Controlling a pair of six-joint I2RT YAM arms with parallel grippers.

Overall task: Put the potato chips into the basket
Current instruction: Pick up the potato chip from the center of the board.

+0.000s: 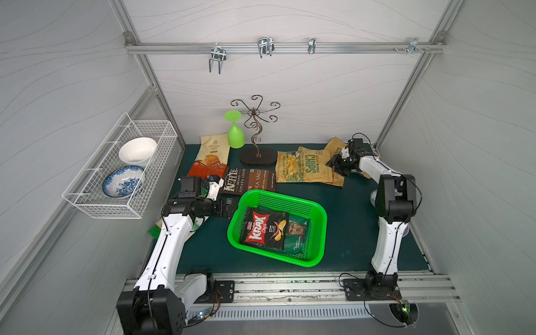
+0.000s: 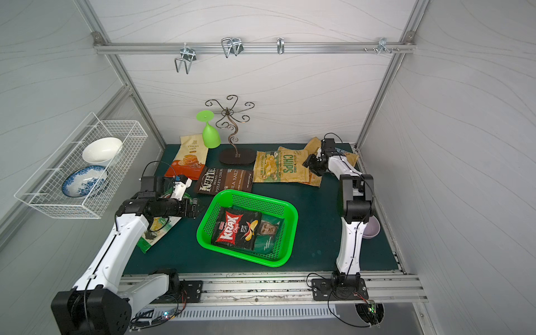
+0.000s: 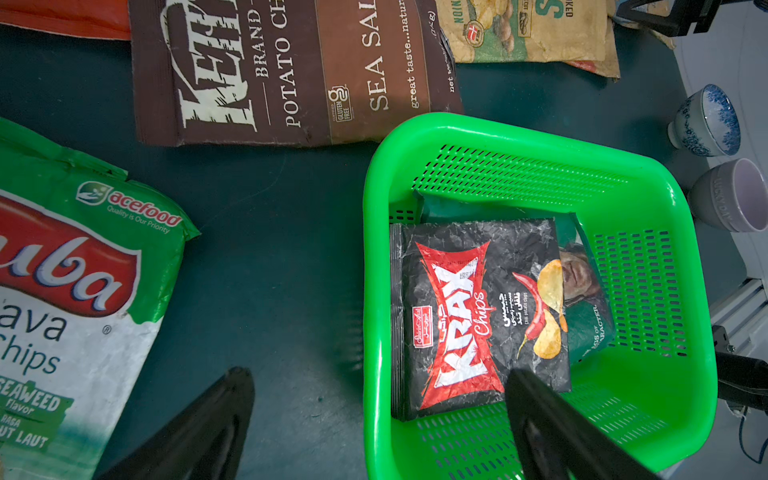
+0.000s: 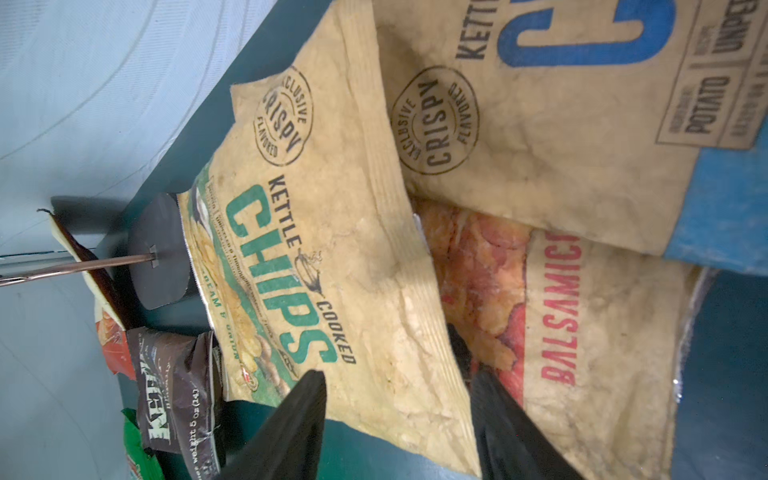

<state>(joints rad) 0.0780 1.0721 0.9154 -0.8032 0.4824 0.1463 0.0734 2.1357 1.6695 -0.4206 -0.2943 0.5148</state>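
Observation:
My right gripper should lower next onto the tan CHIPS bag's near corner, just below between its open fingers.
The green basket [image 1: 278,196] [image 3: 374,291] sits mid-table holding a black-red Krax bag [image 1: 265,229] [image 3: 478,316] on top of a dark green bag [image 3: 590,324]. My left gripper [image 1: 230,207] [image 3: 380,374] is open and empty, hovering well above the basket's left rim. A white-green bag [image 3: 62,291] lies under that arm. The brown Kettle bag [image 1: 249,181] and cream-orange Cassava bag [image 1: 213,153] lie behind. At back right, my right gripper [image 1: 332,167] [image 4: 399,374] is open around the corner of a tan CHIPS bag [image 4: 332,249], which overlaps a Balsamic bag [image 4: 582,332] and a blue-lettered bag [image 4: 561,104].
A white wire rack [image 1: 116,174] with two bowls hangs on the left wall. A green goblet [image 1: 235,136] and a metal stand [image 1: 258,156] are at the back. A blue-white bowl [image 3: 706,120] and a lilac cup [image 3: 731,195] sit by the right arm.

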